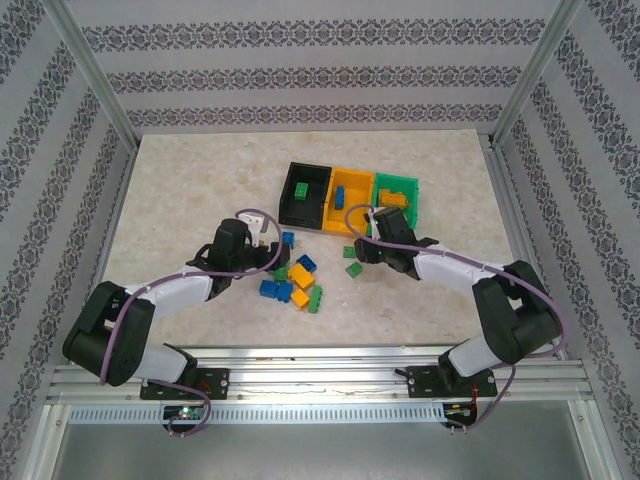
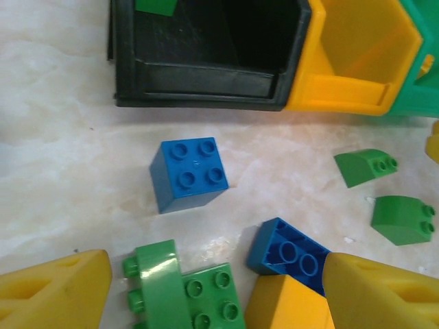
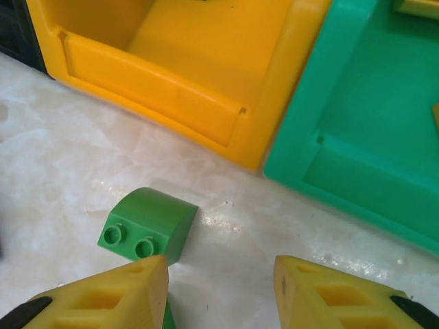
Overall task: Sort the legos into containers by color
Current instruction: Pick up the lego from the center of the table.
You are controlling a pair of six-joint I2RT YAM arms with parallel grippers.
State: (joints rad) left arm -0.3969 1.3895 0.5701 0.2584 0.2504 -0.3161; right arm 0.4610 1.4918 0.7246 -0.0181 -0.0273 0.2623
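Note:
My left gripper moves down next, away from the orange brick (image 2: 285,305) and over the shiny green brick (image 2: 163,284), since orange and blue bricks stand between its fingers.
The containers stand in a row: black bin (image 1: 293,207), orange bin (image 1: 349,190), green bin (image 1: 396,183). Loose legos (image 1: 295,282) in blue, green and orange lie in front of them. My left gripper (image 2: 216,288) is open low over this pile, with green bricks (image 2: 185,291), an orange brick (image 2: 285,305) and an upturned blue brick (image 2: 288,252) between its fingers. A blue brick (image 2: 190,173) sits just ahead. My right gripper (image 3: 221,271) is open over bare table. A curved green brick (image 3: 147,224) lies by its left finger.
A green lego (image 1: 303,188) lies in the black bin and an orange one (image 1: 397,200) in the green bin. Two curved green bricks (image 2: 365,166) (image 2: 402,219) rest right of the pile. The bins' front walls (image 3: 185,103) are close ahead of my right gripper.

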